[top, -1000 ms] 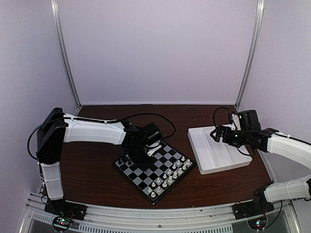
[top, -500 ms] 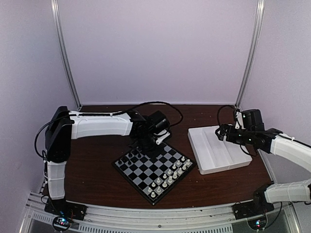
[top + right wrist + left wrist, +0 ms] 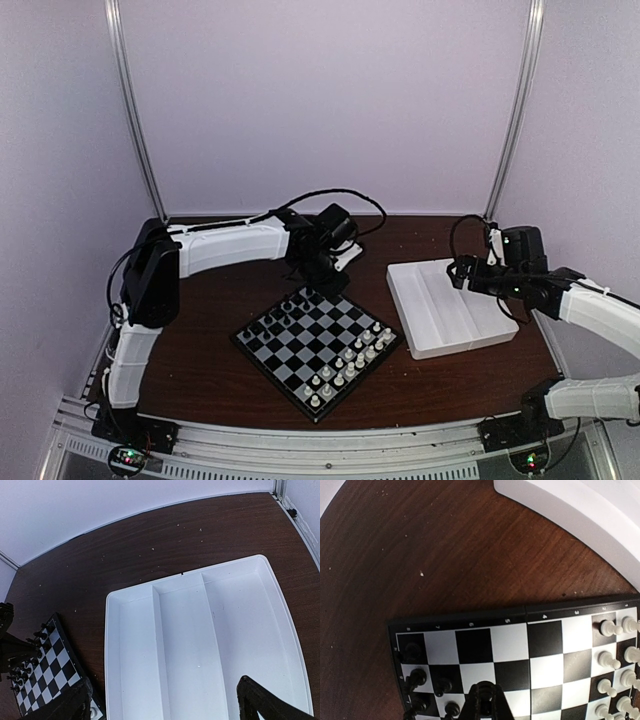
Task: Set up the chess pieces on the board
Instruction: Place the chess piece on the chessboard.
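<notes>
My left gripper moves across and down onto the empty white square by the corner piece next, as that square lies below it, leftward in the wrist view.
The board (image 3: pixel 300 352) lies at the table's middle, turned cornerwise. Several black chess pieces (image 3: pixel 417 677) stand along its left side, also small in the top view (image 3: pixel 290 305). White chessmen (image 3: pixel 350 365) fill the right side. My left gripper (image 3: pixel 325 268) hovers over the board's far corner. In the left wrist view the left gripper (image 3: pixel 486 694) is shut, and a small dark rounded piece shows between its fingertips above the board (image 3: pixel 510 640). My right gripper (image 3: pixel 461 272) hangs over the tray, its fingers (image 3: pixel 260 702) spread wide with nothing between them.
A white tray (image 3: pixel 455 345) with three compartments sits right of the board; its compartments (image 3: pixel 157 630) show nothing inside. The tray's edge (image 3: pixel 580 515) lies beyond the board's far side. White walls and metal posts (image 3: pixel 135 130) enclose the table.
My left arm has swung from over the board's left part towards its far corner, staying shut. The right gripper has drifted slightly towards the back right over the tray.
</notes>
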Robot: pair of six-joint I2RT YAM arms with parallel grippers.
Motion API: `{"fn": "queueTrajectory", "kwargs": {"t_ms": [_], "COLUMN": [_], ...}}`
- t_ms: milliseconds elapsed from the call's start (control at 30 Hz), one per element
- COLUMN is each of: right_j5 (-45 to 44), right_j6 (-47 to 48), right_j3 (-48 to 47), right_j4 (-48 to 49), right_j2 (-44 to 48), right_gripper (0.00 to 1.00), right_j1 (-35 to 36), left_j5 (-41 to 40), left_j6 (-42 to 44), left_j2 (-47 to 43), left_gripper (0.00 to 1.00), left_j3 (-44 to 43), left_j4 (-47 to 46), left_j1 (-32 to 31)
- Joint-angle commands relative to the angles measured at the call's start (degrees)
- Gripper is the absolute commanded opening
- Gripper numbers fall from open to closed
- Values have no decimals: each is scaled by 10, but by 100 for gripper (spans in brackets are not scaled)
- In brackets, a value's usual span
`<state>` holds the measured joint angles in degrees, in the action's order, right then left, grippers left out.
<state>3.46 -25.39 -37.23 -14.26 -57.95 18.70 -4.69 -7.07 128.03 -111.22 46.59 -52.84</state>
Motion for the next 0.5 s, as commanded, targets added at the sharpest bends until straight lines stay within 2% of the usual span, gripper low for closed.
{"fn": "queueTrajectory", "kwargs": {"t_ms": [0,467], "right_j5": [-10,-11], "right_j6": [5,9], "right_j3": [13,17], "right_j4": [22,24], "right_j2": [6,9], "right_gripper": [100,100], "right_j1": [-3,-4], "left_j5": [-9,-4], "left_j6": [27,43], "left_j2": [32,87], "left_gripper": [0,0], "left_j3": [-42,-109], "left_j4": [-5,0], "left_j1": [13,30]}}
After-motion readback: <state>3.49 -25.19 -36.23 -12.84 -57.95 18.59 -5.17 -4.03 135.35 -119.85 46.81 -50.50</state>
